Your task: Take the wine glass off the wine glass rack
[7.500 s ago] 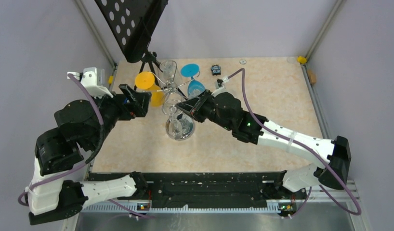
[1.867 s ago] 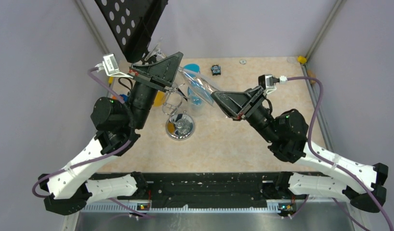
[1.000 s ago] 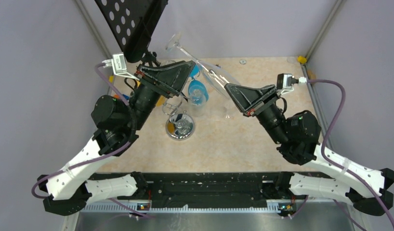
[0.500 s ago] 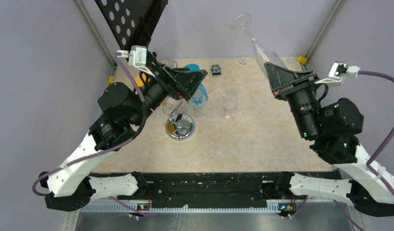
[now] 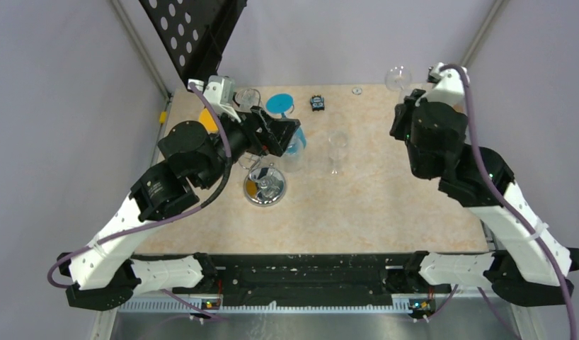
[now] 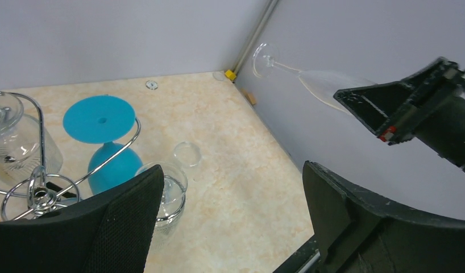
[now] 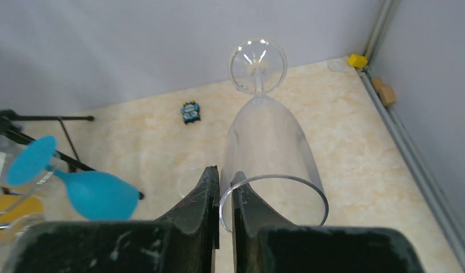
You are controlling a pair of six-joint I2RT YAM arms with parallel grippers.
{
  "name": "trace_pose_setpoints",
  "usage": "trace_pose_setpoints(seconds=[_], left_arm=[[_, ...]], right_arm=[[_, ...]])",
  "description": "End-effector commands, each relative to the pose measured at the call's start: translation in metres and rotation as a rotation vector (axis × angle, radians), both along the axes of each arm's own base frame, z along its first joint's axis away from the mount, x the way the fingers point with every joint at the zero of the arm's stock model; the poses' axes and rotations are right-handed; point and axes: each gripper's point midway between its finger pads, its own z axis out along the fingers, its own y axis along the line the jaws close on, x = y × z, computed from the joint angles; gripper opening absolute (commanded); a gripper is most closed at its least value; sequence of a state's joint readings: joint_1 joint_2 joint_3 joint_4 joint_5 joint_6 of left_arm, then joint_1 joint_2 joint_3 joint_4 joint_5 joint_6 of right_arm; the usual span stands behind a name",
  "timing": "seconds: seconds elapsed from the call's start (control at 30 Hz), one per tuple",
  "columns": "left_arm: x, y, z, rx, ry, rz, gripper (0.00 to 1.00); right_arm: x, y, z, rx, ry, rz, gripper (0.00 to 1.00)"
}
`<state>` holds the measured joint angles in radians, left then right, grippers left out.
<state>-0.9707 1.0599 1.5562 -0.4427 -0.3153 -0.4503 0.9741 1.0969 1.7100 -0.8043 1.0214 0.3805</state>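
My right gripper tilts the wine glass's foot downward next and moves toward the clear glass on the tabletop. It then lowers to the empty surface beside that clear glass.
The wine glass rack, a silver wire tree (image 6: 40,187) on a round chrome base (image 5: 264,188), stands left of centre. A blue glass (image 5: 279,105) (image 6: 102,119), a yellow glass (image 5: 209,120) and a clear glass (image 5: 248,99) hang on it. My right gripper (image 7: 225,176) is shut on the rim of a clear wine glass (image 7: 267,148), one finger inside the bowl. It holds the glass in the air near the far right corner, foot (image 5: 398,76) pointing away, well clear of the rack. My left gripper (image 6: 233,210) is open and empty above the rack.
One clear glass stands on the table right of the rack (image 5: 336,145) (image 5: 294,159). A black tripod stand with a perforated plate (image 5: 195,35) rises at the far left. A small black object (image 5: 316,103) and a yellow block (image 5: 442,87) lie by the back wall.
My right arm carried the clear wine glass away from the rack, up and over to the far right corner. My left gripper moved right, in over the rack, staying open.
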Motion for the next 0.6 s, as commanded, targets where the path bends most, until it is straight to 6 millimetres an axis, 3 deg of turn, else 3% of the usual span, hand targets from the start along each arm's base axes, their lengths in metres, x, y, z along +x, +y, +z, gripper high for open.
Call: trace_pose_setpoints(seconds=[0.0, 0.3, 0.57], left_arm=[[-0.004, 0.016, 0.019, -0.011, -0.047, 0.033, 0.95], [-0.004, 0.013, 0.010, 0.020, -0.026, 0.020, 0.95], [-0.002, 0.013, 0.005, 0.049, -0.024, 0.024, 0.95]], right_arm=[[0.017, -0.007, -0.031, -0.086, 0.161, 0.076, 0.00], [0.058, 0.008, -0.131, -0.092, 0.583, 0.260, 0.00], [0.071, 0.008, -0.187, -0.143, 0.783, 0.318, 0.00]])
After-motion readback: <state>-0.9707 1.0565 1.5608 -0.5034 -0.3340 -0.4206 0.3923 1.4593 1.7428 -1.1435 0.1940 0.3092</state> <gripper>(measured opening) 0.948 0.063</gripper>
